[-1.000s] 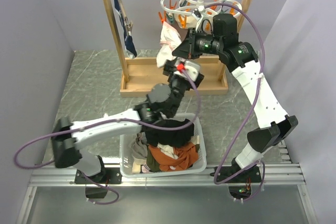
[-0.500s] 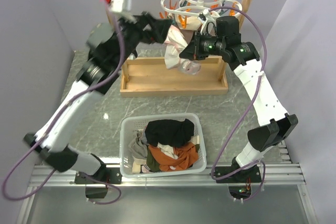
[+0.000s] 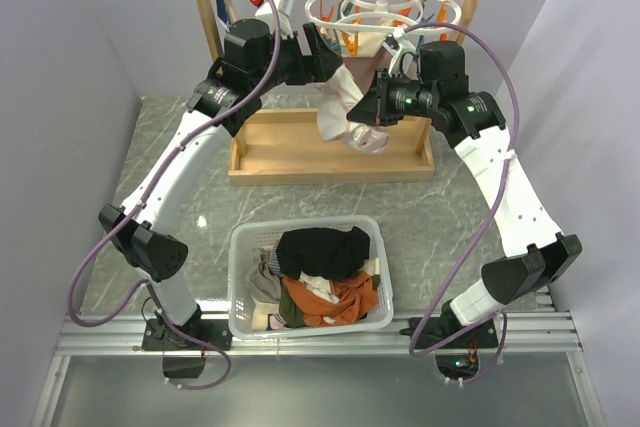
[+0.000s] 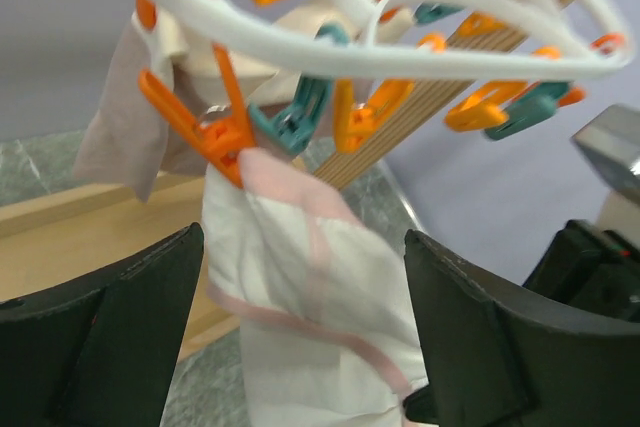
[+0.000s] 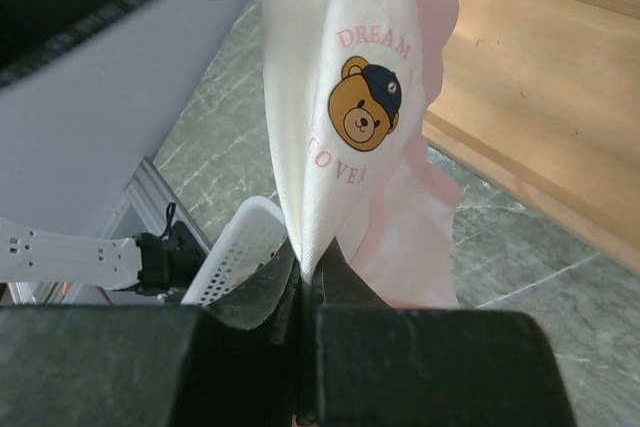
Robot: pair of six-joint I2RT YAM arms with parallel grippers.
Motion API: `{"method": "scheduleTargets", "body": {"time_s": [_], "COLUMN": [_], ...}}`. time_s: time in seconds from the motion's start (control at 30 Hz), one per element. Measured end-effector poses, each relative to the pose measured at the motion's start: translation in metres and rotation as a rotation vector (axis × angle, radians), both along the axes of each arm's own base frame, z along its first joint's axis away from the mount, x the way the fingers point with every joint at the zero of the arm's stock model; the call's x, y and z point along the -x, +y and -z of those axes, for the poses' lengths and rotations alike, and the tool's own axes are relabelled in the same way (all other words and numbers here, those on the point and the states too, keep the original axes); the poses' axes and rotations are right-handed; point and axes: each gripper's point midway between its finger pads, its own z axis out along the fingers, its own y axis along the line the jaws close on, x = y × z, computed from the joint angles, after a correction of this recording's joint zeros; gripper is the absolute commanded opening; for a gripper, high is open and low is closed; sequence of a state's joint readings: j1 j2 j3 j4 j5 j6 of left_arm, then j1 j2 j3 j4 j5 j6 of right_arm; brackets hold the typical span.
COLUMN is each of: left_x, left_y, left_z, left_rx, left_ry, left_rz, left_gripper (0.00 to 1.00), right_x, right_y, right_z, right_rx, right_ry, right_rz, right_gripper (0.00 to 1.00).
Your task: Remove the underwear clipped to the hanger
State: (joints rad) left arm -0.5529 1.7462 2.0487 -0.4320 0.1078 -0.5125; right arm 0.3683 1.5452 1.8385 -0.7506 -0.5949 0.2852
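The basket already holding clothes (image 3: pixel 303 265) (image 5: pixel 238 249) is back of and below my right gripper. I will next pull the underwear off its peg with that gripper, back and down, and let go of it there.
The white ring hanger (image 3: pixel 370 7) with orange and teal pegs hangs from the wooden rail. The whitish underwear with pink edging (image 3: pixel 345 112) hangs from an orange peg (image 4: pixel 215 132). My right gripper (image 3: pixel 368 112) is shut on its lower edge; the right wrist view shows its bear print (image 5: pixel 345 117) above the jaws (image 5: pixel 310 277). My left gripper (image 3: pixel 325 59) is open just below the pegs, its fingers on either side of the same garment (image 4: pixel 300 287). A pale pink-beige piece (image 4: pixel 125 132) hangs behind it. Black underwear (image 3: pixel 322 250) lies in the basket.
A white basket (image 3: pixel 240 292) of mixed clothes stands at the near edge. The wooden rack (image 3: pixel 330 152) has a base tray under the hanger. A navy garment (image 3: pixel 222 9) hangs at the rack's left, partly behind my left arm. Grey walls stand on both sides.
My left arm has swung up from over the basket to the hanger's pegs. My right gripper has kept hold of the whitish underwear and shifted slightly.
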Motion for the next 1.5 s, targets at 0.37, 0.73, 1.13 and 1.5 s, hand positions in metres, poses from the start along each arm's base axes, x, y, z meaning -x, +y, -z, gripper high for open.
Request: {"method": "scheduleTargets", "body": {"time_s": [0.37, 0.73, 1.13, 1.5], "left_x": [-0.034, -0.067, -0.073, -0.079], "left_y": [0.014, 0.03, 0.032, 0.025], "left_z": [-0.02, -0.002, -0.036, -0.028], "left_rx": [0.045, 0.026, 0.097, 0.104], "left_ry": [-0.033, -0.02, -0.091, -0.073], "left_rz": [-0.096, -0.233, -0.259, -0.247], "left_gripper": [0.79, 0.62, 0.56, 0.03], "right_x": [0.007, 0.014, 0.013, 0.011], "right_y": [0.002, 0.006, 0.008, 0.016], "right_z": [-0.001, -0.004, -0.001, -0.001], "right_rx": [0.005, 0.015, 0.047, 0.097], "right_ry": [-0.006, -0.014, -0.025, -0.04], "right_rz": [-0.032, -0.066, -0.06, -0.047], "right_gripper": [0.0, 0.0, 0.0, 0.0]}}
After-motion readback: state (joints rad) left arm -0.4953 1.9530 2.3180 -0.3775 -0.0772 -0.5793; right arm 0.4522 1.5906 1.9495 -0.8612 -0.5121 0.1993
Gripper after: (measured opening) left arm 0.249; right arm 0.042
